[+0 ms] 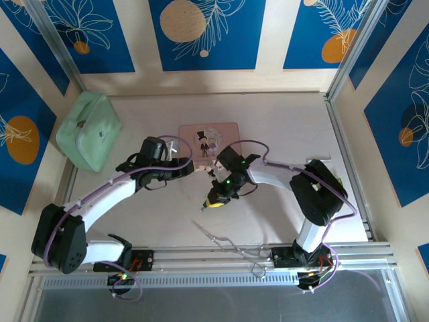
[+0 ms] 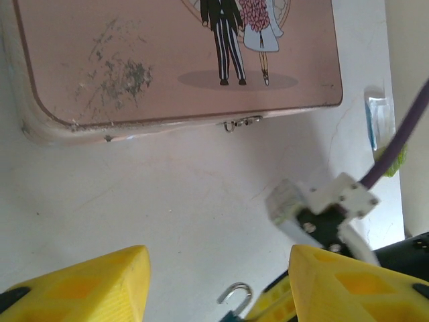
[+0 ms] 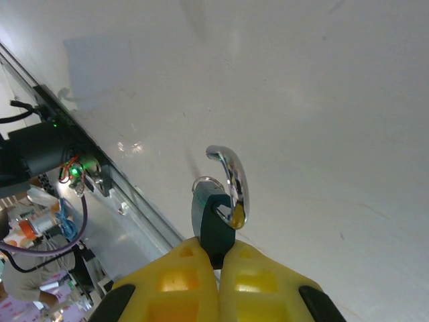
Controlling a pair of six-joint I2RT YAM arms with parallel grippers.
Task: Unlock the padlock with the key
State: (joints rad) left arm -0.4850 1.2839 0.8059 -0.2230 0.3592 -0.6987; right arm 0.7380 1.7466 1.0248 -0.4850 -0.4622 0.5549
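Note:
I will lower the dark blue body in my right gripper onto the clear spot of bare white tabletop just below and release it.
My right gripper (image 3: 218, 251) is shut on the dark blue body of the padlock (image 3: 216, 225), just above the white table. The silvery shackle (image 3: 232, 182) curves up from the body like a hook, with one end free. A thin metal ring (image 3: 200, 182) shows behind the body; I cannot make out the key. From above, the right gripper (image 1: 216, 199) holds the padlock (image 1: 206, 205) at the table's middle. My left gripper (image 2: 219, 268) stands open with nothing between its yellow fingers, and the shackle (image 2: 236, 293) peeks up just below it. The left gripper (image 1: 193, 168) hangs near the right wrist.
The pink picture box (image 1: 209, 137) lies just behind both grippers, and its front edge and clasp (image 2: 241, 123) are close to the left gripper. A pale green case (image 1: 89, 129) sits at the far left. A thin silvery wire-like tool (image 1: 221, 238) lies by the front metal rail (image 1: 348, 251).

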